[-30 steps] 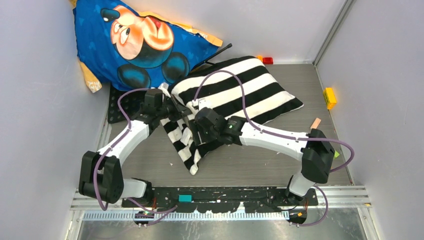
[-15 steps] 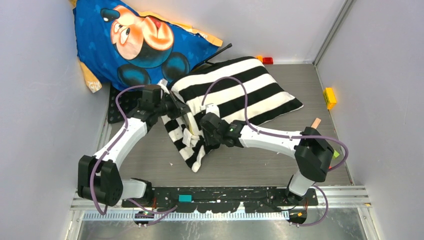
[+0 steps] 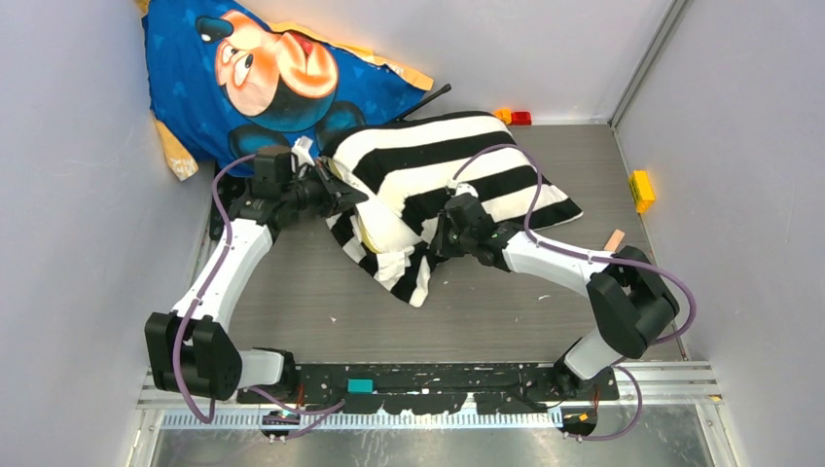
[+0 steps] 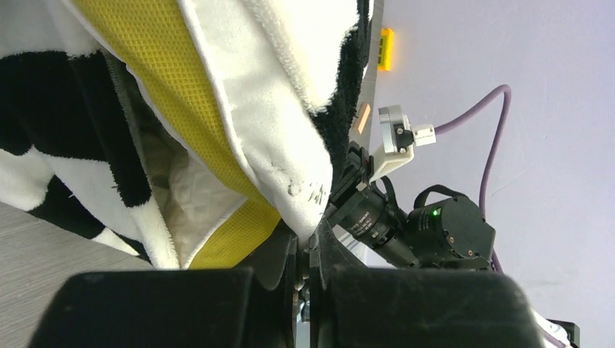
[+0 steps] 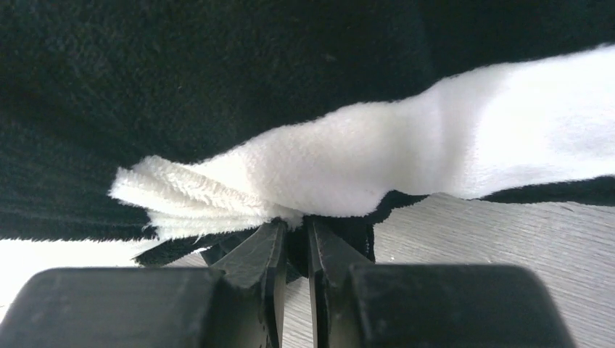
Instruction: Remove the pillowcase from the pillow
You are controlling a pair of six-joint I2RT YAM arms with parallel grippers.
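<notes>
The left gripper brings the pillow corner back and to the right in the top view toward the pillow's bulging white end next. It releases the uncovered corner there.
The black-and-cream striped pillowcase (image 3: 457, 161) covers most of the pillow (image 3: 389, 226), whose white front end bulges out of the opening. My left gripper (image 3: 329, 192) is at the pillow's left end. In the left wrist view it (image 4: 313, 230) is shut on a white corner of the pillow (image 4: 268, 152), beside its yellow mesh edge (image 4: 145, 51). My right gripper (image 3: 440, 236) is at the near side of the bundle. In the right wrist view it (image 5: 294, 225) is shut on a fold of the pillowcase (image 5: 362, 167).
A blue Mickey Mouse cushion (image 3: 272, 78) leans in the back left corner, just behind the left gripper. A yellow block (image 3: 640, 190), a red block (image 3: 521, 118) and a pink piece (image 3: 614, 239) lie near the right wall. Grey walls close in both sides.
My left gripper moved up, dragging the pillow with it. My right gripper moved right along the near side and closed on the pillowcase. More white pillow shows now.
</notes>
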